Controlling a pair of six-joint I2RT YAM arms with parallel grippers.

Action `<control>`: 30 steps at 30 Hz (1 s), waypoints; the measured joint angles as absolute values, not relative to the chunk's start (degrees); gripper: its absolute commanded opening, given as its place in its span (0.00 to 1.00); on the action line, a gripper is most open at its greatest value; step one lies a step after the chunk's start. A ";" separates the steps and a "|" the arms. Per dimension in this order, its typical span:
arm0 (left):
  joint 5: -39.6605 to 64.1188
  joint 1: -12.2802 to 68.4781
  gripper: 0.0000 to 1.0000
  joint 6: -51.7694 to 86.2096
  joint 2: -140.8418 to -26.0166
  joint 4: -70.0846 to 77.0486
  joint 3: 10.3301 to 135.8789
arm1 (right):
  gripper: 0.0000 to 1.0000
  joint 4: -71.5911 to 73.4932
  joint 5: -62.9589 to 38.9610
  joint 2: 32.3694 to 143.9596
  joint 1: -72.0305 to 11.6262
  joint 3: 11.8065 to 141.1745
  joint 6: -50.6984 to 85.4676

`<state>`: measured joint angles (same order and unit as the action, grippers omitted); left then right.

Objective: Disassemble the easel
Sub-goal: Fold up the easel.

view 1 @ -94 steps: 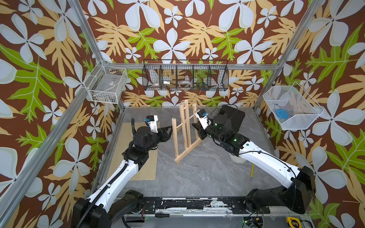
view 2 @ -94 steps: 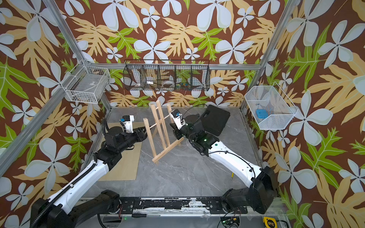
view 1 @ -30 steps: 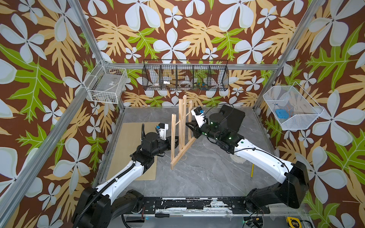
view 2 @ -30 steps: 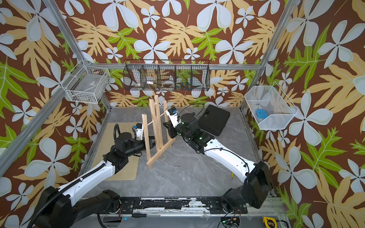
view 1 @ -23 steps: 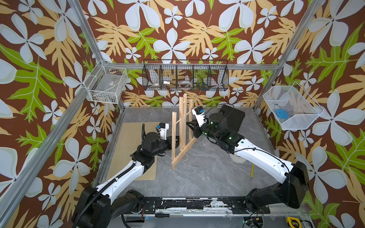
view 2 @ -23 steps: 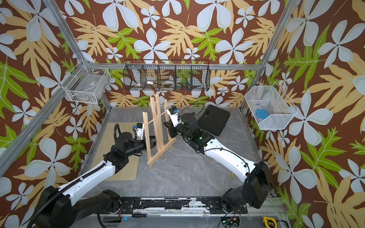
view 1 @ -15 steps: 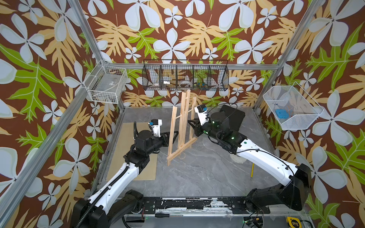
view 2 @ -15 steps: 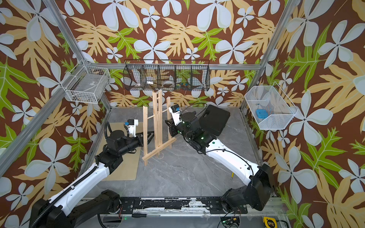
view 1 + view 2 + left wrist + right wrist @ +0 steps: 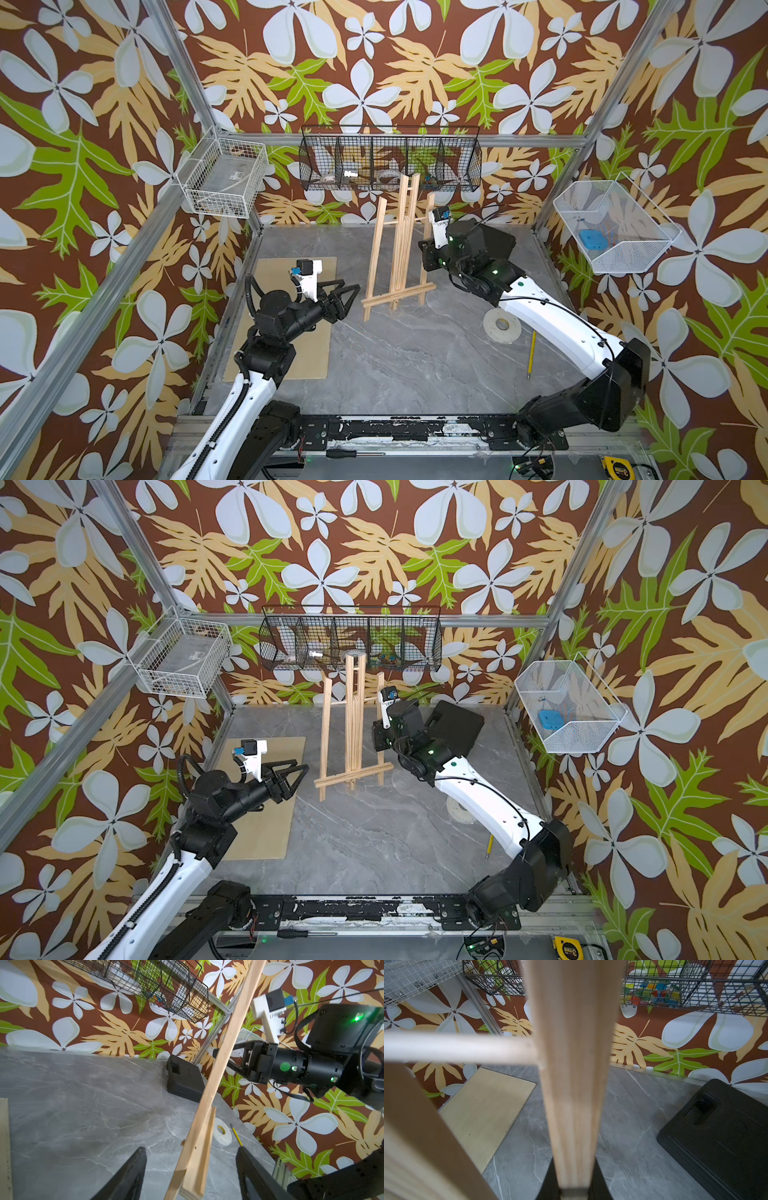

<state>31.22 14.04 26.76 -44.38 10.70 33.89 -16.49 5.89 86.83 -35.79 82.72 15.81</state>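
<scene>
My left gripper's open fingers are just short of the nearer outer leg, bare above the ledge [image 9: 371,281] [image 9: 196,1136]. My left gripper should move forward to it next and close there.
The easel [image 9: 400,245] [image 9: 352,733], a light-wood frame of thin slats, is held upright in the air above the grey table, its ledge bar [image 9: 399,296] low down. My right gripper [image 9: 428,251] [image 9: 379,738] is shut on the easel's right outer leg [image 9: 571,1064], which fills the right wrist view between the dark fingers [image 9: 548,1180]. My left gripper [image 9: 354,291] [image 9: 304,770] is open just left of the ledge's end, apart from it. In the left wrist view the ledge end [image 9: 197,1147] shows between the spread fingers [image 9: 139,1159] without touching them.
A flat plywood board [image 9: 291,345] lies under the left arm. A black case [image 9: 500,243] sits behind the right arm, with a white tape roll [image 9: 502,326] and a yellow pencil [image 9: 531,353] beside it. A black wire basket [image 9: 390,160] hangs behind the easel, and white baskets [image 9: 224,178] hang on the side walls.
My left gripper has opened, let go of the easel and drawn back to the left. The right gripper, still shut on the leg, has carried the easel toward the back.
</scene>
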 measured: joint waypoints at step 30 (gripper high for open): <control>29.93 20.36 0.00 29.93 -56.01 21.65 36.71 | 0.49 -24.29 -6.44 91.85 -35.90 89.47 16.51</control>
